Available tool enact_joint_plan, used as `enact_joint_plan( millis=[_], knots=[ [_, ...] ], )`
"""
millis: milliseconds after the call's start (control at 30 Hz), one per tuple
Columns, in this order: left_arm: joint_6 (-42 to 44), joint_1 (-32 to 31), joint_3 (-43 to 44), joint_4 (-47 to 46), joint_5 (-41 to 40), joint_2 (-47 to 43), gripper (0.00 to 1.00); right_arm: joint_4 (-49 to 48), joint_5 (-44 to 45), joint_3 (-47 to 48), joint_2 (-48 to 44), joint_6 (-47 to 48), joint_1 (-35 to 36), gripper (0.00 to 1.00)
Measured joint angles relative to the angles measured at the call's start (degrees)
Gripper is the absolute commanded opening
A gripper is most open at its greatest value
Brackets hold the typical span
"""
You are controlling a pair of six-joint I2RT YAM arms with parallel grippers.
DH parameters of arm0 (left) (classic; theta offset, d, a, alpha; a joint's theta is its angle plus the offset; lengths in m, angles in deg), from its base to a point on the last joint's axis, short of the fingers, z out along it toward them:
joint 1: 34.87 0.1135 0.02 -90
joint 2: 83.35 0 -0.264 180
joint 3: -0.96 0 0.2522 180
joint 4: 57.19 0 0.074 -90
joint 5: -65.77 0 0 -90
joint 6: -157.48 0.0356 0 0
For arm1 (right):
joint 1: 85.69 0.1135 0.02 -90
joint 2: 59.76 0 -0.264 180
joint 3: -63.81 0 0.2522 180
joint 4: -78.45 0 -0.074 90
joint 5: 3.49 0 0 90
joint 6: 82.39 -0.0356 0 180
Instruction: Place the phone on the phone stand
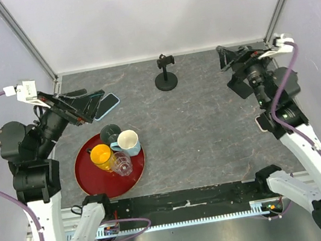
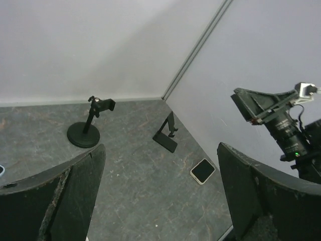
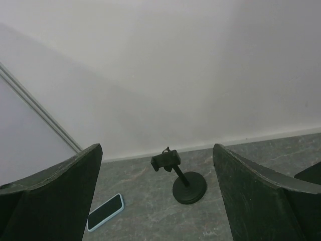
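The phone stand head's near end (image 1: 171, 59) (image 3: 175, 157) is below my right gripper and to its left in the top view, so my right gripper needs to move down and across onto it next.
The black phone stand (image 1: 165, 74) with a round base stands upright at the back middle; it also shows in the left wrist view (image 2: 86, 128) and the right wrist view (image 3: 184, 178). A blue-cased phone (image 1: 107, 106) lies flat at the left, partly under my left gripper (image 1: 92, 99), which is open and empty above it. The phone shows in the right wrist view (image 3: 106, 212). A cream-cased phone (image 1: 263, 122) lies by the right arm, also in the left wrist view (image 2: 202, 171). My right gripper (image 1: 232, 71) is open and empty, raised at the back right.
A red tray (image 1: 100, 180) at the front left holds a yellow cup (image 1: 101, 155), a white mug (image 1: 127, 141), a dark cup (image 1: 110, 131) and a clear glass (image 1: 122, 162). A small black folding stand (image 2: 168, 133) sits near the right wall.
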Motion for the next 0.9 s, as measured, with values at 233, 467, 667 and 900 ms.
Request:
enact_joint_plan(
  millis=[233, 467, 667, 900],
  knots=[
    [-1.20, 0.00, -5.64, -2.03, 2.71, 0.76, 0.98, -0.07, -1.07, 3.17, 15.50, 0.11, 1.92, 0.98],
    [-1.97, -0.22, -15.30, -3.56, 5.03, 5.81, 0.94, 3.98, -4.85, 14.01, 37.73, 0.52, 2.38, 0.98],
    [-1.86, -2.14, -21.94, -3.91, 5.51, 11.65, 0.89, 3.87, -7.21, 19.47, 52.02, 4.61, 2.75, 0.98],
    [-0.68, -3.85, -21.20, -5.40, 5.40, 16.48, 0.88, -5.60, -10.97, 18.49, 58.29, 13.46, 4.50, 0.87]
  ],
)
